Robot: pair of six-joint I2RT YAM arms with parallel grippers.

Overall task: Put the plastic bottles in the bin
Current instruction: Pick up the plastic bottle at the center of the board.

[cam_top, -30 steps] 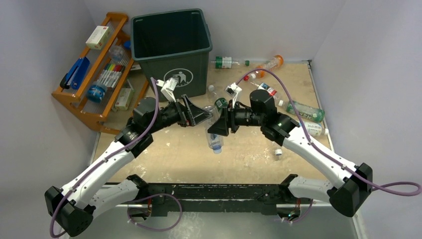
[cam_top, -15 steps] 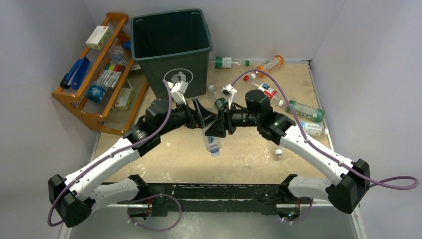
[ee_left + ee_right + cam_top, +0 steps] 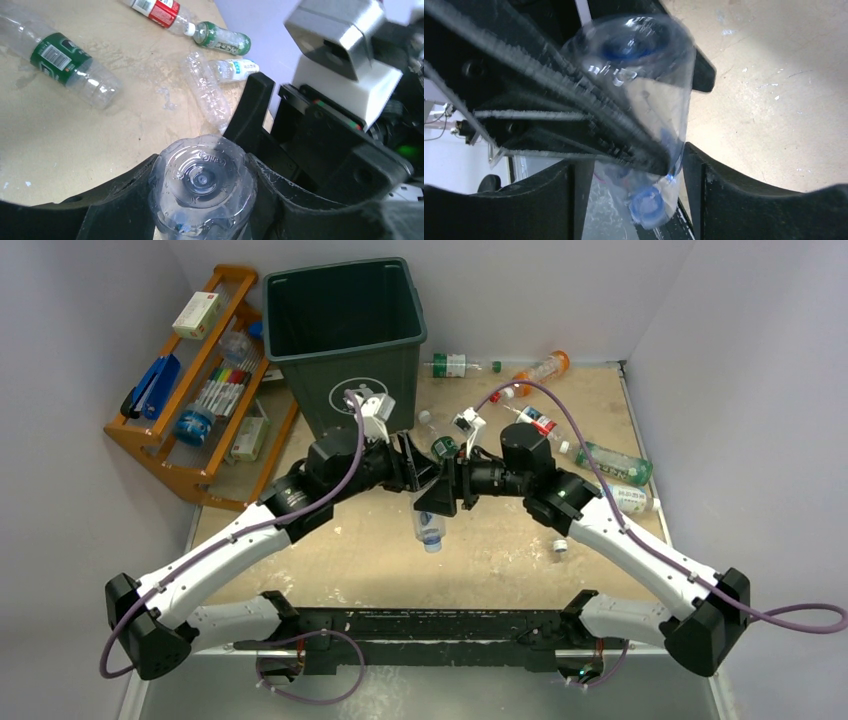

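I will next carry the bottle in my left gripper up and outward over the bin's opening (image 3: pixel 340 308) and release it inside, because the bin's front side is tall.
A clear bottle (image 3: pixel 430 525) with a blue label and blue cap hangs neck-down above the middle of the table, between both grippers. My left gripper (image 3: pixel 420 472) comes in from the left and is shut on its base (image 3: pixel 202 187), with a finger pressed on each side. My right gripper (image 3: pixel 442 498) faces it from the right, its fingers (image 3: pixel 716 200) standing apart around the bottle's neck end (image 3: pixel 649 100), with a gap on one side. The dark green bin (image 3: pixel 370 380) stands at the back, just behind the left wrist. Several more bottles lie on the table, right and back.
An orange wooden rack (image 3: pixel 190 390) with markers and boxes stands left of the bin. Loose bottles include a green-labelled one (image 3: pixel 450 365), an orange one (image 3: pixel 545 365), a red-labelled one (image 3: pixel 535 420) and a green one (image 3: pixel 615 462). A small one (image 3: pixel 558 547) lies nearer.
My left arm has reached right to the hanging bottle and its jaws have closed on the base. My right gripper's jaws have widened around the bottle.
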